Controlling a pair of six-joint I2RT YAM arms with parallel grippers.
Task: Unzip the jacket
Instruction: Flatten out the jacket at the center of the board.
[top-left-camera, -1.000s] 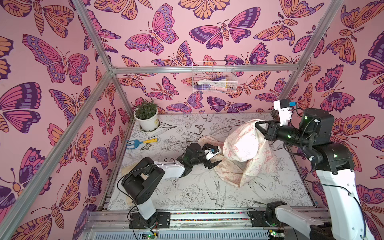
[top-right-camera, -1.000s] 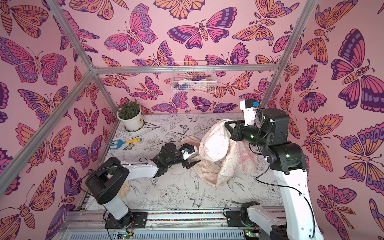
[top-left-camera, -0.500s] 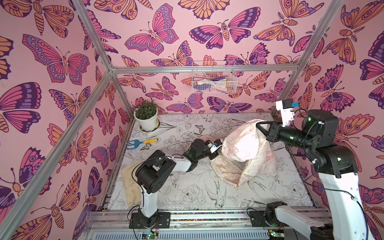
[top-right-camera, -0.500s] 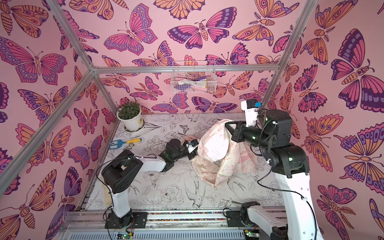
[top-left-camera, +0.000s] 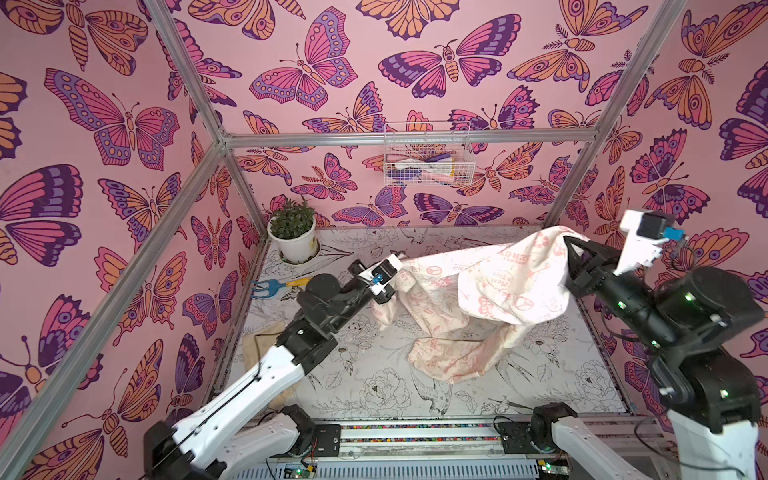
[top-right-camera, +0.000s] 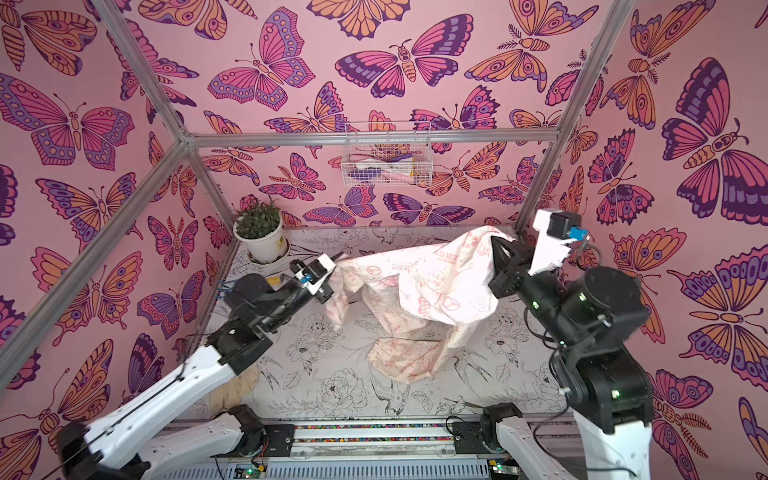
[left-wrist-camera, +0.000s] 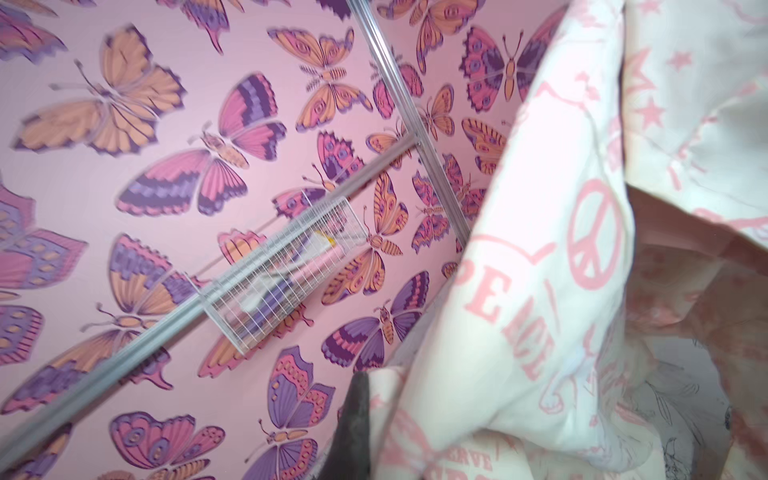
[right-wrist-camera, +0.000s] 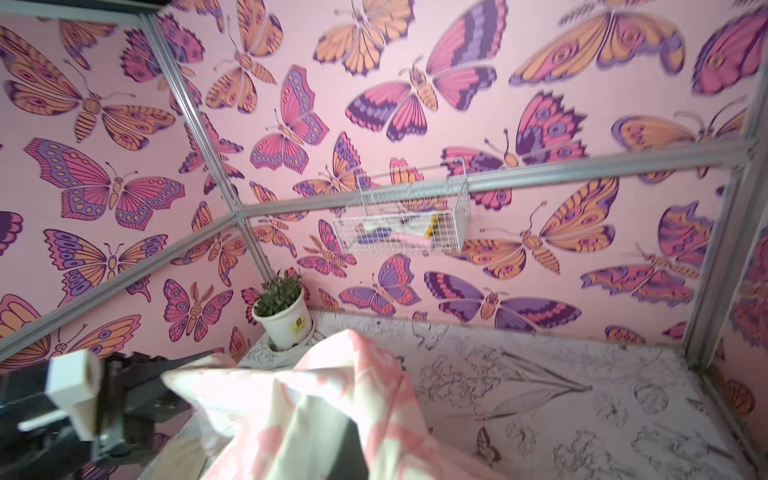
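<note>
I should lower my right gripper outward, toward the bare back part of the table, and let go of the jacket's corner there, because the jacket (top-left-camera: 490, 291) is still hanging stretched in the air.
The jacket (top-left-camera: 490, 291), cream with pink slogans and peace signs, hangs stretched in the air between my two grippers, and its lower folds (top-right-camera: 399, 357) rest on the table. My left gripper (top-left-camera: 398, 266) is shut on the jacket's left edge, above the table's left half. My right gripper (top-left-camera: 568, 243) is shut on the jacket's high right corner near the back right post. In the left wrist view one dark finger (left-wrist-camera: 353, 428) presses against the printed cloth (left-wrist-camera: 540, 257). In the right wrist view the cloth (right-wrist-camera: 332, 395) covers the jaws. The zipper is not visible.
A potted plant (top-left-camera: 293, 232) stands in the back left corner. A blue hand fork with a yellow handle (top-left-camera: 274, 286) lies near it. A beige knit glove (top-left-camera: 262, 345) lies under the left arm. A wire basket (top-left-camera: 426, 153) hangs on the back wall. Metal frame posts stand at the corners.
My left gripper shut on the jacket's edge and rose, drawing it leftward. The right gripper moved right and higher with its hold. The jacket went from a bunched heap to a stretched sheet.
</note>
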